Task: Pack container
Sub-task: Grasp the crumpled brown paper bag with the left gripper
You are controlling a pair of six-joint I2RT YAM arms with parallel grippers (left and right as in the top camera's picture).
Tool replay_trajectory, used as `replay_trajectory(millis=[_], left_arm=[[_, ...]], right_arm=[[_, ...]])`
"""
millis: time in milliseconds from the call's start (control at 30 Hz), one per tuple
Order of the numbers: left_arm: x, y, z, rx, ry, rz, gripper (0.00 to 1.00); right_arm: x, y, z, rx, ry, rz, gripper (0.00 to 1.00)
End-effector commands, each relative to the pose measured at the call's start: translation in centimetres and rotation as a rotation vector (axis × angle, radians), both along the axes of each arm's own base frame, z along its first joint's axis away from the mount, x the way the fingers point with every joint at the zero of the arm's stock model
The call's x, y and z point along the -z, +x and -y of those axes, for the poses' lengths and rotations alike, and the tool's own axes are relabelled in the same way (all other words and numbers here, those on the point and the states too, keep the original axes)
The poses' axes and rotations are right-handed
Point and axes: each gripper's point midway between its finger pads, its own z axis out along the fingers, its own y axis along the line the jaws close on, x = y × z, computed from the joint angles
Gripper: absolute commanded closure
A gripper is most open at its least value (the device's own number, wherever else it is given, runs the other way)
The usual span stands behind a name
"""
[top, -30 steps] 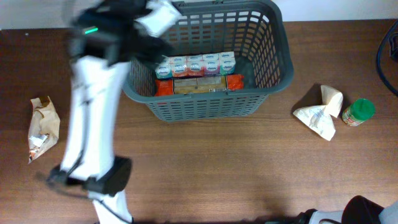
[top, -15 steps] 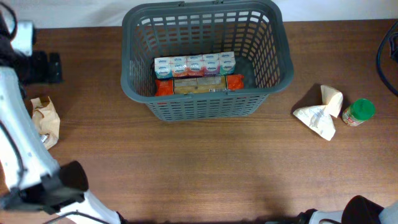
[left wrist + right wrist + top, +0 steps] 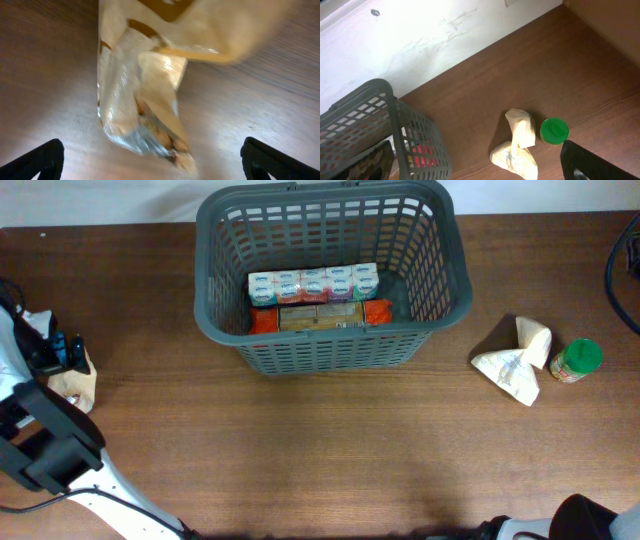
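Note:
My left gripper should next go down to the brown and clear snack bag [image 3: 76, 383] [image 3: 146, 107], with one finger on each side of it.
The dark grey basket [image 3: 320, 355] stands at the table's back centre and holds a row of small cartons [image 3: 313, 283] and an orange pack [image 3: 320, 316]. It also shows in the right wrist view [image 3: 415, 130]. My left gripper [image 3: 62, 352] is at the far left, open, just above a brown and clear snack bag [image 3: 75, 385]. In the left wrist view the bag [image 3: 145, 100] lies between and ahead of the spread fingers [image 3: 155, 159], not gripped. My right gripper [image 3: 470, 167] is open and empty, high above the table right of the basket.
A crumpled white paper bag [image 3: 518, 360] and a small green-lidded jar [image 3: 577, 360] lie to the right of the basket; both show in the right wrist view, the bag [image 3: 517, 145] and the jar [image 3: 554, 130]. A black cable [image 3: 622, 260] hangs at the right edge.
My left arm has swung from over the basket's left rim to the far left and lowered over the snack bag. The basket's contents and the right side have not moved.

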Motion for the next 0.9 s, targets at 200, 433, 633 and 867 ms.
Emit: replay_trajectory(millis=[200, 433, 633, 867], left_arm=[[6.9, -1.0, -1.6, -0.041, -0.113, -0.059, 0.04], [10.0, -2.1, -1.7, -0.061, -0.16, -0.114, 0.22], [10.3, -2.8, -1.1, -0.062, -0.188, -0.149, 0.98], [6.4, -1.9, -1.0, -0.083, -0.177, -0.146, 0.98]], right_arm=[[0.0, 0.0, 0.4, 0.014, -0.006, -0.001, 0.01], [0.0, 0.0, 0.4, 0.014, -0.006, -0.001, 0.01], [0.0, 0.0, 0.4, 0.013, -0.006, -0.001, 0.01], [0.0, 0.0, 0.4, 0.014, -0.006, -0.001, 0.01]])
